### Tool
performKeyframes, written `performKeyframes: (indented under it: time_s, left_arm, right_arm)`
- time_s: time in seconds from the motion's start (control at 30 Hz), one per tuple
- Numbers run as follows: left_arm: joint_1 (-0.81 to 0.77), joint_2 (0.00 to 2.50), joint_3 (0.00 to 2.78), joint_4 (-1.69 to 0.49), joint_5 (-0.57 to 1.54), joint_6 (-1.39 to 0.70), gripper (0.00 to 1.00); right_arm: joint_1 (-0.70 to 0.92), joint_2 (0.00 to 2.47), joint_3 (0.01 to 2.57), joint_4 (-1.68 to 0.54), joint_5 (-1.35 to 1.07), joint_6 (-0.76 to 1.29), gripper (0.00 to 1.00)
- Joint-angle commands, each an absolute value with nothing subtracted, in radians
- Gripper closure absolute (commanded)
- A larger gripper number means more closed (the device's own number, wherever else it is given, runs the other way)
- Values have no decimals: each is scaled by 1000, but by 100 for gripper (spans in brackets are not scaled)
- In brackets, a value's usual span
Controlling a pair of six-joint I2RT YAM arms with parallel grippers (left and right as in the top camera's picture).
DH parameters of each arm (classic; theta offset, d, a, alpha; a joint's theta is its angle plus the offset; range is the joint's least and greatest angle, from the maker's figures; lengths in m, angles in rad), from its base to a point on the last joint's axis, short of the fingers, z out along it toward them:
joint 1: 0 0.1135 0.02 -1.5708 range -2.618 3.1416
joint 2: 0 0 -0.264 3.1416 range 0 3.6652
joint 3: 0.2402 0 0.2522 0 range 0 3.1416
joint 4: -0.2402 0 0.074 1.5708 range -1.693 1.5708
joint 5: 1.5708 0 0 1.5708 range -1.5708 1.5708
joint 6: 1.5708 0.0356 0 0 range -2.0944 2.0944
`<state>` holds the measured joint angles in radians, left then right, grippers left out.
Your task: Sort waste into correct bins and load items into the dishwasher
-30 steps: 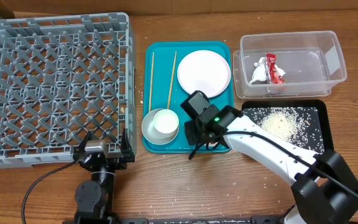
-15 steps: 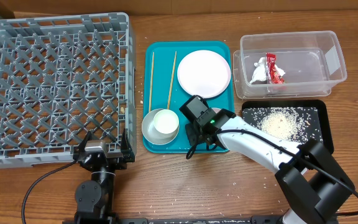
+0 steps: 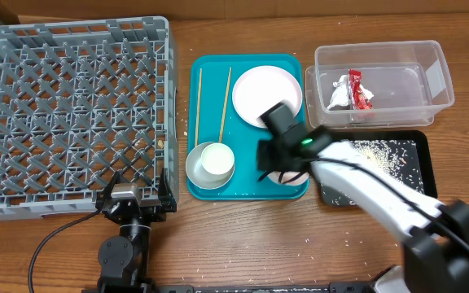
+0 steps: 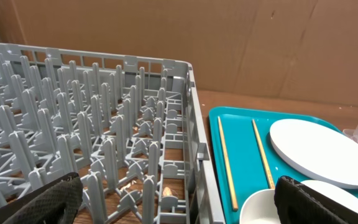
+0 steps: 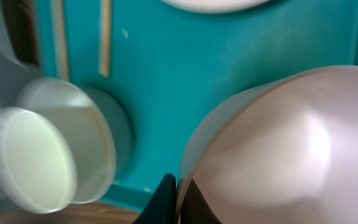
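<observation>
The right gripper moves down toward that open tray patch (image 3: 251, 153) next and releases the held bowl's rim, since bare teal shows between the pale bowl (image 3: 195, 167) and the white dish.
My right gripper (image 5: 176, 199) is shut on the rim of the pale pink-white bowl (image 5: 272, 155) and holds it over the teal tray's front right part (image 3: 282, 156). The white dish (image 3: 267, 96) lies at the tray's back. The grey bowl (image 3: 195, 167) holds the white cup (image 3: 216, 159) at the tray's front left. The two chopsticks (image 3: 225, 104) lie behind the bowl. The red and silver wrapper (image 3: 357, 88) lies in the clear tub (image 3: 440, 81). My left gripper (image 4: 179, 205) is open and empty at the grey dish rack's (image 3: 72, 114) front right corner.
The black tray (image 3: 418, 163) in front of the clear tub holds scattered rice grains. The teal tray (image 3: 251, 69) lies between the rack and the bins. A few rice grains lie on the wooden table near the front edge.
My right arm has moved right and back from the teal tray's front edge, carrying the pale pink-white bowl with it. The left arm has not moved.
</observation>
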<state>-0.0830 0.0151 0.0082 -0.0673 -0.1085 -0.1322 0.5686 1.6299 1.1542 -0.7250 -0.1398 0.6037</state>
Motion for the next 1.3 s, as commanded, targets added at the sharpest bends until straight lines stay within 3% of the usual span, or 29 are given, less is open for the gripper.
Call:
performKeyframes:
  time_s: [0.0,0.2,0.43,0.63,0.73,0.83,0.93,1.13,1.27]
  left_arm:
    - [-77,4,5,-67,-104,-146,0]
    - [-77,4,5,-67,-104,-146,0]
    - [-77,4,5,-67,-104,-146,0]
    - [-77,4,5,-67,-104,-146,0]
    - [-77,5,5,-67,-104,-146,0]
    - [-77,4,5,-67,-104,-146,0]
    - [-77,4,5,-67,-104,-146,0]
    - [-77,4,5,-67,-104,-146,0]
    - [-77,4,5,-67,-104,-146,0]
  right_arm:
    - [439,1527,1186,-723,-371,651,96]
    - [203,1504,1186,-783,-492,598,96]
    - [77,1505,1184,-854,-692,455,96]
    - [91,1505,1184,-826,-1134,59,96]
    - [155,1505,1184,-832,-976,102,96]
    - [283,1506,1184,-832,-547,188,96]
    - [437,1518,1184,-790,-281,192,96]
    - [636,1588,1184,-702,51,192,96]
    - [661,1677,1184,-669,67,191,96]
